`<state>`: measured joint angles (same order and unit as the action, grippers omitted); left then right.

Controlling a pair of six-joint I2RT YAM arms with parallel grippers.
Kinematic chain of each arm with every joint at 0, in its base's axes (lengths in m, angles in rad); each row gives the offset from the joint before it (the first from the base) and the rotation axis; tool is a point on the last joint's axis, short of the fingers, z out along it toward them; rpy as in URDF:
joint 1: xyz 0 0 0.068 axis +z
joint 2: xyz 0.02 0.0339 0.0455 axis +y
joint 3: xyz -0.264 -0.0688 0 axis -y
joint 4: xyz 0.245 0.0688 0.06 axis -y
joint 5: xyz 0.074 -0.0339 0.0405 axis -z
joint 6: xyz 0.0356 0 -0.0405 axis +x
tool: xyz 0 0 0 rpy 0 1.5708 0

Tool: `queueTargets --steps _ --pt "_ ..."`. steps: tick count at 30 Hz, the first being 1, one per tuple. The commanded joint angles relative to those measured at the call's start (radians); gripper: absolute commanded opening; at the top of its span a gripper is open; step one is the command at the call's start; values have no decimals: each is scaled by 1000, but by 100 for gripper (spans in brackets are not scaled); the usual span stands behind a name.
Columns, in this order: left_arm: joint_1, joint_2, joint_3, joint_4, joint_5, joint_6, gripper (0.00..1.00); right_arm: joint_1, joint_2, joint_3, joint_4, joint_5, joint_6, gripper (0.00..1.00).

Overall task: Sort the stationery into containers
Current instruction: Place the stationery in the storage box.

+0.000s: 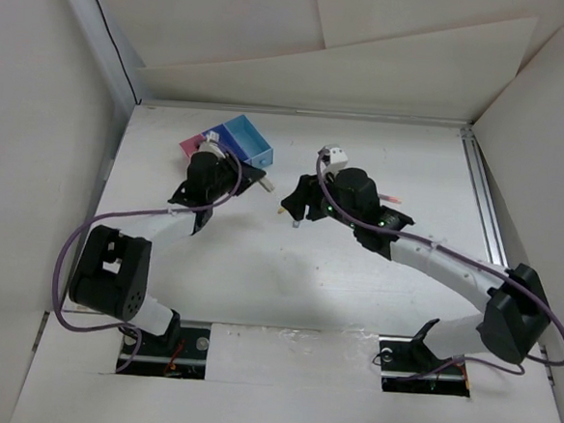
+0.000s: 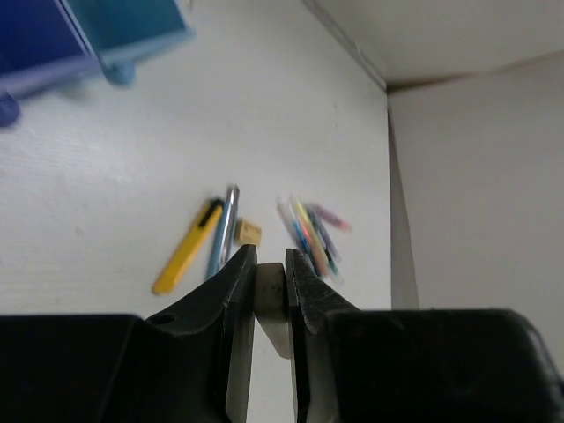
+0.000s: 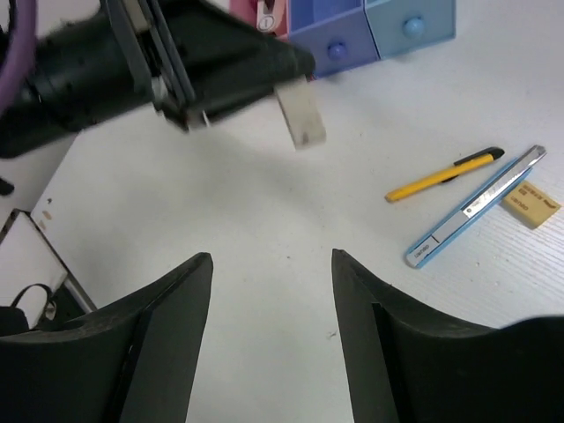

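The pink container already has a whitish piece in it, so my left gripper will next carry the eraser block [image 2: 269,295] outward and to the left in the top view, over the container.
My left gripper [image 2: 270,261] is shut on a white eraser block [image 2: 269,295] and holds it above the table. The right wrist view shows that block [image 3: 300,115] hanging just in front of the containers: pink [image 3: 269,13], dark blue [image 3: 326,26] and light blue [image 3: 410,18]. My right gripper [image 3: 271,258] stands open over bare table with nothing between its fingers. To its right lie a yellow box cutter [image 3: 445,174], a blue box cutter [image 3: 476,207] and a small beige eraser [image 3: 533,203]. A bunch of coloured pens [image 2: 313,233] lies further right.
From above, the containers [image 1: 231,140] sit at the back left and both grippers meet near the table's middle [image 1: 265,183] [image 1: 292,210]. White walls close the table at the back and both sides. A purple cable loops beside the left arm [image 1: 66,254].
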<state>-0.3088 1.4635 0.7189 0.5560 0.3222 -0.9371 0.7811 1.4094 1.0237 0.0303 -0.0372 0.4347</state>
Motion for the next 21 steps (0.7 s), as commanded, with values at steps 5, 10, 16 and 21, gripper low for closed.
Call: queueTargets --steps 5,10,16,21 --pt "114 -34 238 -197 -377 118 0 -62 -81 -82 53 69 -5 63" --pt "171 55 362 -338 -541 185 0 -98 -90 -102 53 117 19 63" --pt "200 153 448 -390 -601 215 0 -131 -59 -102 10 204 67 63" --pt "200 273 516 -470 -653 225 0 -155 -30 -102 -3 226 88 63"
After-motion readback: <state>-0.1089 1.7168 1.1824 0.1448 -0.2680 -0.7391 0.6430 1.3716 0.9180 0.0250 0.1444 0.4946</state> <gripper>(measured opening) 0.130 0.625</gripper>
